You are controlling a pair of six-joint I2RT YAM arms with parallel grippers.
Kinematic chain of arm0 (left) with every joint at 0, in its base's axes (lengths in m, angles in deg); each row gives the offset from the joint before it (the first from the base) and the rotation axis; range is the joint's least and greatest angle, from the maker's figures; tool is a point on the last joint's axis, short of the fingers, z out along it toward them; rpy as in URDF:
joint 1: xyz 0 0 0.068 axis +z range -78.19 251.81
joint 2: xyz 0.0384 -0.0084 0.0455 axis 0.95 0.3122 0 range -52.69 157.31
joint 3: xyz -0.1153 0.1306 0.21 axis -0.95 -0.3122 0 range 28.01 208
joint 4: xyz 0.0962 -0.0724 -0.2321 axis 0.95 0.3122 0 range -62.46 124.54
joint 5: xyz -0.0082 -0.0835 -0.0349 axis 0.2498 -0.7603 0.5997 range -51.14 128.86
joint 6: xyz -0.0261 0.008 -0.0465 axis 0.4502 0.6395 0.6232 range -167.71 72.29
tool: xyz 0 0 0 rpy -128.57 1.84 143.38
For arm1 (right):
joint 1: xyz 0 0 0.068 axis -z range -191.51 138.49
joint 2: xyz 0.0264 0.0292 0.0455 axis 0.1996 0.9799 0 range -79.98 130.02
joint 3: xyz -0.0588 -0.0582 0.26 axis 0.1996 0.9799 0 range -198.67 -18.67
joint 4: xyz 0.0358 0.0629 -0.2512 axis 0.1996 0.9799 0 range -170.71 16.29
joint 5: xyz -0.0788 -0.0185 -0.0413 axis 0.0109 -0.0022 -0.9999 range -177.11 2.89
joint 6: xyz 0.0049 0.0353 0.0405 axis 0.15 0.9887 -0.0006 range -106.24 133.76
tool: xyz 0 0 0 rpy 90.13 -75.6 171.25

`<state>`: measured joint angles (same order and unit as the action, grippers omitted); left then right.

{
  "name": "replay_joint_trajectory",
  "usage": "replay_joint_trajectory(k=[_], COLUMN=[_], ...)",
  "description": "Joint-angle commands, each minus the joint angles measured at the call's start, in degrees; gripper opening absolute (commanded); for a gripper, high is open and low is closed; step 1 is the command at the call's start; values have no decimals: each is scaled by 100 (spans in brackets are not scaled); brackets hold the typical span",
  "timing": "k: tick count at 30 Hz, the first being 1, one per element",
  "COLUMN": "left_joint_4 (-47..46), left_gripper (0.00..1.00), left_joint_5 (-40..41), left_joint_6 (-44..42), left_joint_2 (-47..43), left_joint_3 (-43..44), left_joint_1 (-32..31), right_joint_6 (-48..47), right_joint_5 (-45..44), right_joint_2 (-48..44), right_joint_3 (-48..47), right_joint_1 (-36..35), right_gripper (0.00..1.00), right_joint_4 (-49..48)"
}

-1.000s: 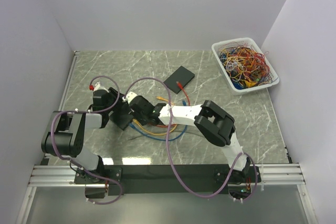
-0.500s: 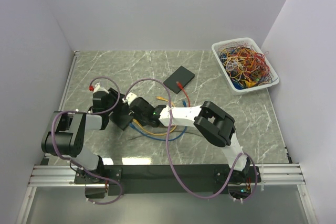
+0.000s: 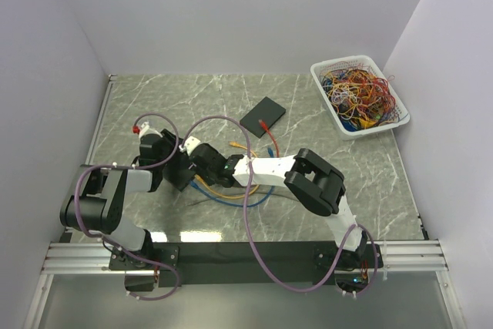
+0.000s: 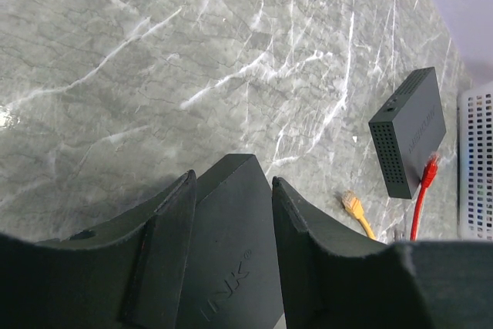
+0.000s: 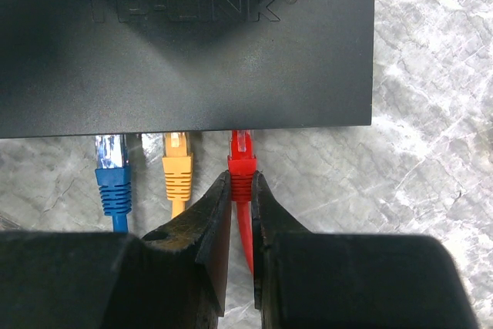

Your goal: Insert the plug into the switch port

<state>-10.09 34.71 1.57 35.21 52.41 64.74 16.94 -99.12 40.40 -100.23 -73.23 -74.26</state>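
The red plug's clear tip still shows, so my right gripper needs to push toward the switch's port side (image 5: 242, 129), ahead of its fingers, next. Then it should release the red plug.
My left gripper (image 4: 231, 179) is shut on a black TP-LINK switch (image 4: 231, 252), one finger on each long side. In the right wrist view the switch (image 5: 192, 52) fills the top of the picture. A blue plug (image 5: 113, 179) and a yellow plug (image 5: 177, 171) sit in its front edge. My right gripper (image 5: 241, 179) is shut on the red plug (image 5: 242, 161), pinching its ribbed boot. The plug's clear tip meets the switch's port face, level with the other two. From above, both grippers meet at the switch (image 3: 181, 175), left of centre.
A second black switch (image 3: 263, 116) lies further back with a red cable end on it. A loose yellow plug (image 4: 353, 206) lies near it. Cables (image 3: 231, 190) coil under the right arm. A white basket (image 3: 317, 75) of tangled cables stands at the back right.
The left gripper has shifted slightly right, toward the right gripper, while the switch has stayed in place. The right gripper's hold on the red plug is unchanged.
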Motion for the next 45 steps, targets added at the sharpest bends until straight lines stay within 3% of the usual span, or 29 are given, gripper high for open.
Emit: replay_joint_trajectory(k=[1,6,19,29,37,45], left_joint_4=[1090,1170,863,274,89,98], left_gripper=[50,50,50,49,47,47], left_joint_5=[-342,-315,-754,-1001,-983,-948], left_joint_6=[222,310,460,548,601,644], left_joint_2=[61,105,456,992,1221,1230], left_joint_3=[-190,-225,-515,-849,-902,-841], left_joint_1=[-303,-383,-418,-470,-567,-576], right_joint_6=[-116,-177,-573,-749,-556,-476], right_joint_5=[-196,-328,-118,225,542,296], right_joint_2=[-269,-269,-515,-182,591,663], right_joint_3=[-352,-282,650,-149,-1300,-1213], right_joint_1=[10,19,238,581,625,696], right_gripper=[0,0,0,0,0,2], right_joint_4=[-1164,-1498,-3651,-3731,-3792,-3775])
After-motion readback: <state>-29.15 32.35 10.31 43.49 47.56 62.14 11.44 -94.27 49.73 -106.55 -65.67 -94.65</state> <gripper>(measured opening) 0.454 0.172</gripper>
